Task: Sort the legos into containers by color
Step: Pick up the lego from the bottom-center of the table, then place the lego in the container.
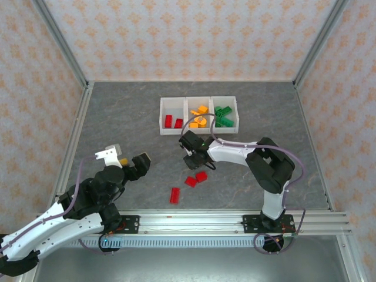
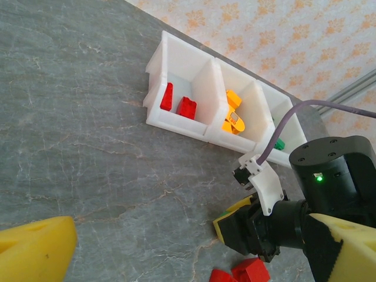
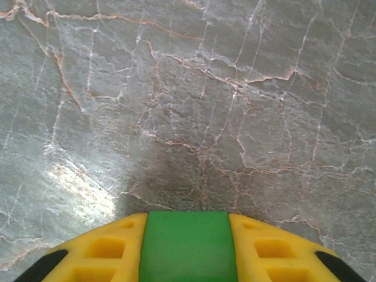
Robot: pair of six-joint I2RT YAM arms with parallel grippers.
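Observation:
The bin with green legos lies outward of my right gripper. I will lift the gripper up and outward over that bin next and let go of its lego there.
My right gripper [image 3: 188, 249] is shut on a green lego [image 3: 188, 235], held between its yellow fingers [image 3: 97, 252] just above the grey table. In the top view the right gripper [image 1: 191, 157] hangs a little in front of the containers [image 1: 161, 117], a row of three white bins. The left bin holds two red legos [image 2: 187, 107], the middle bin orange ones [image 2: 232, 117], the right bin green ones [image 1: 223, 116]. Three red legos [image 1: 191, 181] [image 1: 201, 175] [image 1: 174, 195] lie on the table near the right gripper. My left gripper [image 1: 128, 160] stands open and empty at the left.
Patterned walls with metal posts [image 1: 61, 44] close in the table on three sides. A metal rail [image 1: 194, 222] with both arm bases runs along the near edge. The right arm's cable [image 2: 288, 120] loops above the bins.

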